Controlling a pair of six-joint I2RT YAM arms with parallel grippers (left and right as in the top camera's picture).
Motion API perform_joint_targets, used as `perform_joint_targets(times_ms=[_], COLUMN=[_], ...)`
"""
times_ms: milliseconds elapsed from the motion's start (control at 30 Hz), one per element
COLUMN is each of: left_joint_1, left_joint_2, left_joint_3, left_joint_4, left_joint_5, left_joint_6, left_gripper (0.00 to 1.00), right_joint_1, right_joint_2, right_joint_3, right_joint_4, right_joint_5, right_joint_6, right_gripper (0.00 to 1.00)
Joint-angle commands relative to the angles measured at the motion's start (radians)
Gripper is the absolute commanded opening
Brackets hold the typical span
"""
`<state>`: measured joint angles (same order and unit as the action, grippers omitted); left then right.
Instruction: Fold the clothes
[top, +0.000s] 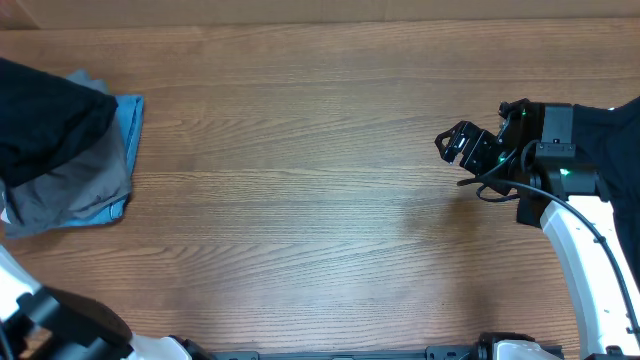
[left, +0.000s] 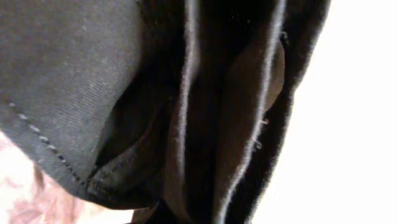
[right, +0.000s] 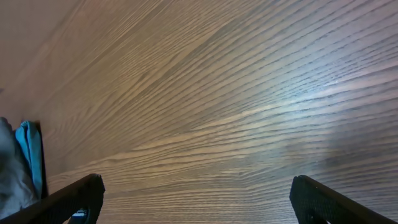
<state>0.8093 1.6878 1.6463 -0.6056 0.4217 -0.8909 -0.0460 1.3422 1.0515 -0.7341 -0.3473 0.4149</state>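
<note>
I will lower my left gripper toward the near part of the grey piece and let go of the black garment on top, as that part is still uncovered.
A pile of clothes lies at the table's left edge: a black garment (top: 45, 110) on top, a grey piece (top: 75, 190) under it and a light-blue piece (top: 130, 120) at the bottom. The left wrist view is filled by hanging folds of a black garment (left: 93, 74) with a stitched hem; the folds bunch toward the bottom middle, where my left gripper is shut on them, its fingers hidden. My right gripper (top: 455, 145) hovers open over bare wood at the right, fingers (right: 78, 196) spread wide with nothing between them. The blue and grey pile edge (right: 28, 149) shows far off.
The wooden table (top: 300, 200) stretches between the pile and the right arm. More dark fabric (top: 622, 130) lies at the right edge behind the right arm. The left arm (top: 40, 320) sits at the bottom-left corner, off the table's front.
</note>
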Motion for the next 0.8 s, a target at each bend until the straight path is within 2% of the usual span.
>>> perform_joint_targets(times_ms=[0, 233, 467, 767], left_joint_1=[-0.002, -0.002, -0.005, -0.005], left_joint_2=[0.064, 0.140, 0.191, 0.232], left_joint_3=[0.010, 0.010, 0.010, -0.021], left_joint_4=[0.090, 0.217, 0.203, 0.150], left_joint_5=[0.050, 0.086, 0.079, -0.001], left_joint_6=[-0.098, -0.108, -0.089, -0.053], left_gripper=[0.05, 0.04, 0.04, 0.04], right_joint_1=[-0.003, -0.003, -0.003, -0.003], right_joint_2=[0.001, 0.001, 0.001, 0.001], right_joint_3=[-0.003, -0.003, -0.003, -0.003], right_joint_4=[0.002, 0.002, 0.002, 0.002], right_joint_5=[0.011, 0.011, 0.011, 0.011], right_joint_6=[-0.002, -0.002, -0.002, -0.002], right_gripper=[1.00, 1.00, 1.00, 1.00])
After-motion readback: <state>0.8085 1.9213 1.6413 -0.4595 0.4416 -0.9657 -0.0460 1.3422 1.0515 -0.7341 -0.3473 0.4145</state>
